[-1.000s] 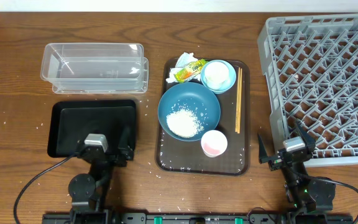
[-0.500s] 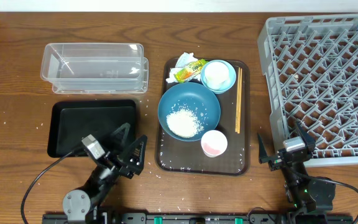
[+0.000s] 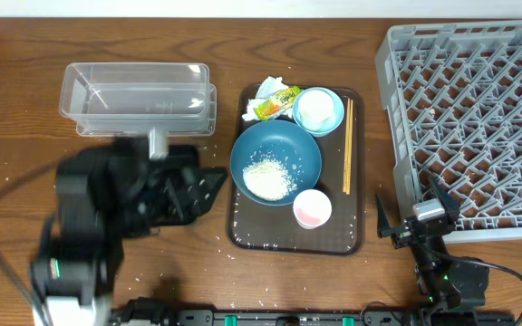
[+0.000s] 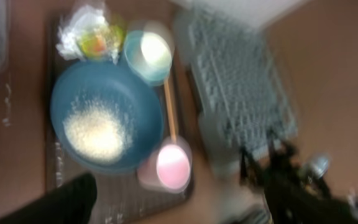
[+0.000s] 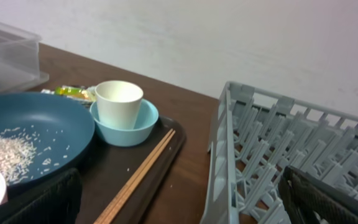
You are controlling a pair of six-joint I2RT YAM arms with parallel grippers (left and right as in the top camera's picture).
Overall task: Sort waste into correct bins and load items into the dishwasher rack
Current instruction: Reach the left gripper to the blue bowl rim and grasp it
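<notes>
My left gripper swings across the rice next, down onto the blue bowl's rim by the chopsticks. That rim lies lower, to its right in the overhead view.
The large blue bowl [image 3: 275, 161] holds white rice [image 3: 268, 177] on the brown serving tray [image 3: 352, 240]. The white cup [image 3: 314, 109] stands inside the small light-blue bowl [image 3: 333, 116]. The pink cup [image 3: 312, 208] and the chopsticks [image 3: 347, 145] lie on the same tray, with the napkin [image 3: 270, 88] and the wrapper [image 3: 275, 102] at its far left corner. My left gripper [image 3: 202, 186] is open and empty, raised left of the blue bowl; its wrist view is blurred. My right gripper [image 3: 410, 217] is open and empty at the near corner of the dishwasher rack [image 3: 478, 118].
The clear tub [image 3: 139, 95] stands at the back left. The black tray [image 3: 187, 150] is mostly hidden under my left arm. Loose rice grains lie scattered on the table near the serving tray's front edge. The rack's wall [image 5: 222, 143] is close to my right gripper [image 5: 182, 205].
My left arm has risen from the table's front edge and swung over the black tray, toward the serving tray. The right arm has not moved.
</notes>
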